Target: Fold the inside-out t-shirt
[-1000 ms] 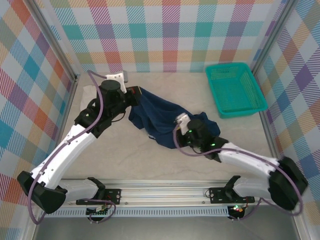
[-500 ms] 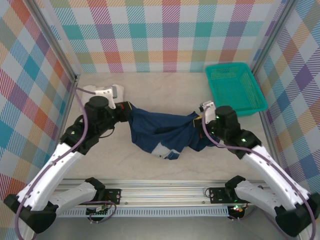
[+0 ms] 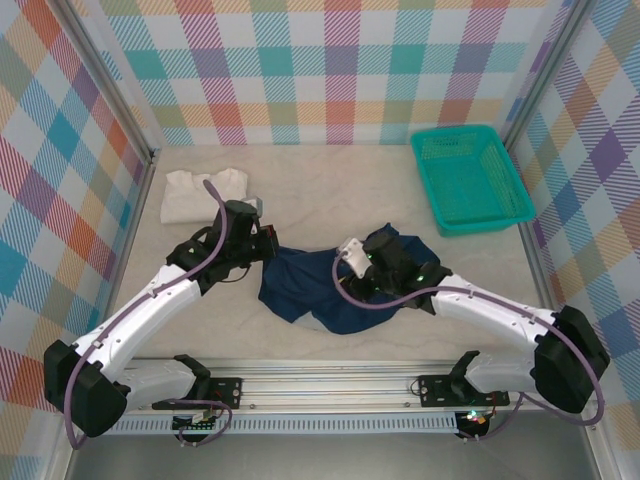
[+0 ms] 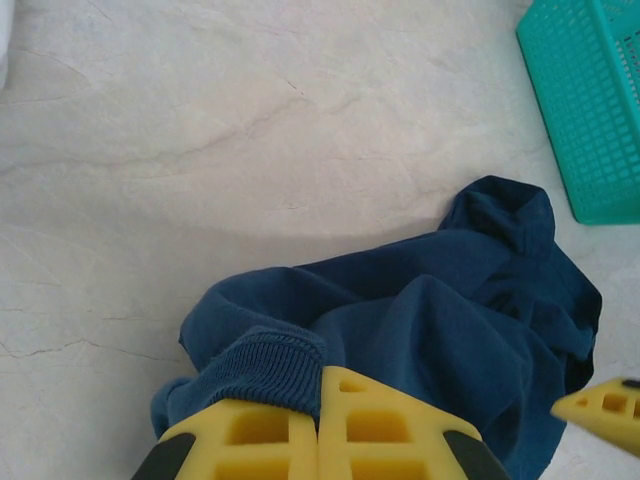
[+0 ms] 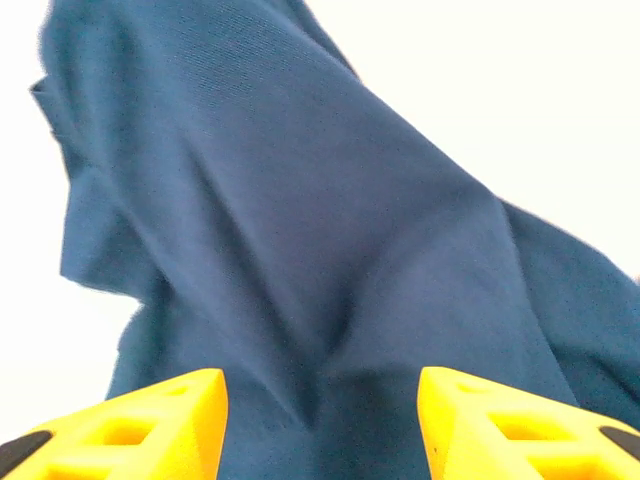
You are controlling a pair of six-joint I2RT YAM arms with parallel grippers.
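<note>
My left gripper moves down onto the navy heap's end (image 3: 277,272) (image 4: 235,300) just below it next and lets go of the ribbed edge.
The inside-out t-shirt (image 3: 325,290) lies bunched in a dark navy heap on the table's middle. My left gripper (image 3: 268,246) is at the heap's left end. In the left wrist view its yellow fingers (image 4: 322,375) are shut on a ribbed edge of the t-shirt (image 4: 440,310). My right gripper (image 3: 362,275) hovers over the heap's right part. In the right wrist view the gripper (image 5: 322,390) is open, its fingers wide apart, with the navy cloth (image 5: 300,200) lying below the gap, loose and creased.
A white folded shirt (image 3: 203,194) lies at the back left, just behind the left arm. A teal basket (image 3: 470,178) stands at the back right, also seen as the basket (image 4: 590,100) from the left wrist. Checked walls close in the table (image 3: 320,180) on three sides.
The shirt was stretched between both grippers; now it has sagged into a heap. The right gripper has opened and let go of the cloth. Both arms moved inward and lower.
</note>
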